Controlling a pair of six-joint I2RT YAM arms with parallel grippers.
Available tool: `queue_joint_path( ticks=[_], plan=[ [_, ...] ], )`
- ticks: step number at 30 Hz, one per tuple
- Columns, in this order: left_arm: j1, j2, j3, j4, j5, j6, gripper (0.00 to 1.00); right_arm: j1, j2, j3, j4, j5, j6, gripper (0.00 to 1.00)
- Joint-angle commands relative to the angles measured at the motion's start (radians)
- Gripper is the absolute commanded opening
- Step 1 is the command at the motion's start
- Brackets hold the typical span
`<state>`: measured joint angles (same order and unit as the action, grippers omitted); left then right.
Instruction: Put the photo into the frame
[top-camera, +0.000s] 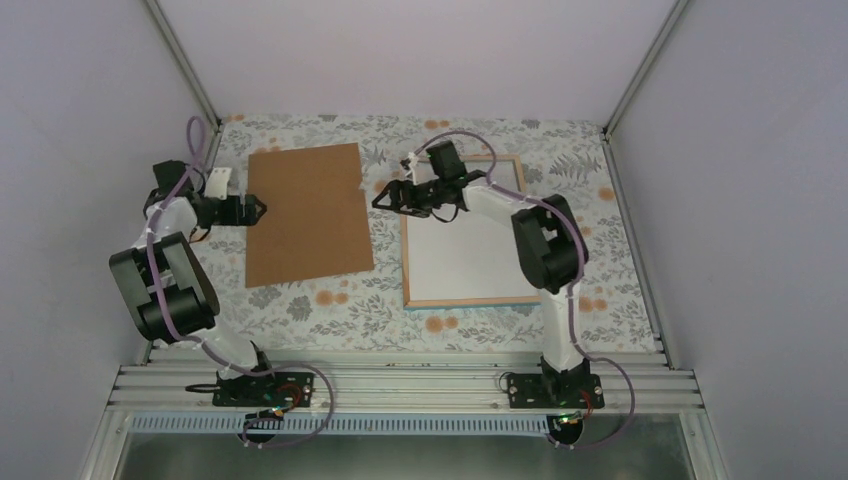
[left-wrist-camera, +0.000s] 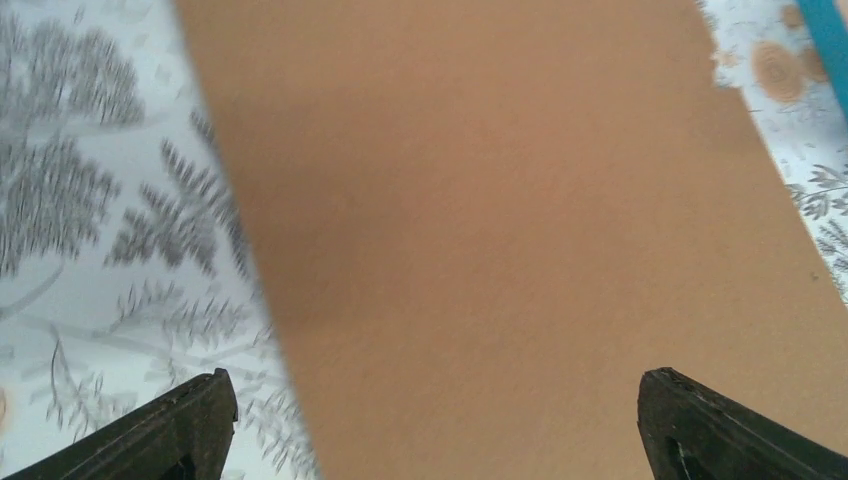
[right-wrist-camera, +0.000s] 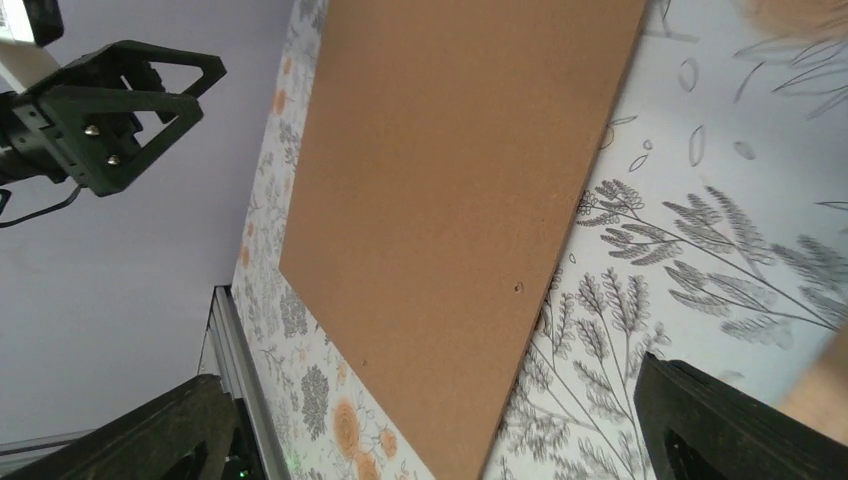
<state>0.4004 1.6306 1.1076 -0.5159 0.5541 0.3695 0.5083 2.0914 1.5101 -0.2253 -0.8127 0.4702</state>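
The backing board lies beside my left gripper, and my fingers face its flat top. Next I will tilt my left gripper level and straddle the backing board's edge farthest from the frame.
The frame (top-camera: 470, 301) lies back up at the right, its pale wood rim showing with a thin teal edge. A white sheet (top-camera: 470, 255) lies inside it. No sunflower print shows, so I cannot tell whether this sheet is the photo's back. My right gripper (top-camera: 385, 197) is open and empty, hovering just left of the frame's far left corner. In the right wrist view it (right-wrist-camera: 440, 430) looks across the brown backing board (right-wrist-camera: 460, 200). My left gripper (top-camera: 258, 211) is open and empty at the board's left edge; its wrist view (left-wrist-camera: 435, 420) shows the board (left-wrist-camera: 520, 220) between its fingertips.
The brown backing board (top-camera: 308, 213) lies flat on the floral tablecloth (top-camera: 340, 305), left of the frame. A teal strip of the frame (left-wrist-camera: 830, 40) shows at the top right of the left wrist view. Walls and metal posts enclose the table on three sides.
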Motion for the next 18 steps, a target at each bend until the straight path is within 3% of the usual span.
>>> queue_joint_path(
  ticks=[1,10,18],
  plan=[
    [0.077,0.057,0.000,-0.069,0.076,-0.022,1.00,0.052,0.103,0.101,-0.011,-0.003,0.049,0.98],
    [0.118,0.201,0.029,-0.079,0.115,-0.010,0.96,0.102,0.247,0.178,0.001,0.092,0.082,0.94],
    [0.116,0.322,0.057,-0.061,0.152,0.018,0.94,0.121,0.300,0.140,0.020,0.093,0.118,0.93]
  ],
)
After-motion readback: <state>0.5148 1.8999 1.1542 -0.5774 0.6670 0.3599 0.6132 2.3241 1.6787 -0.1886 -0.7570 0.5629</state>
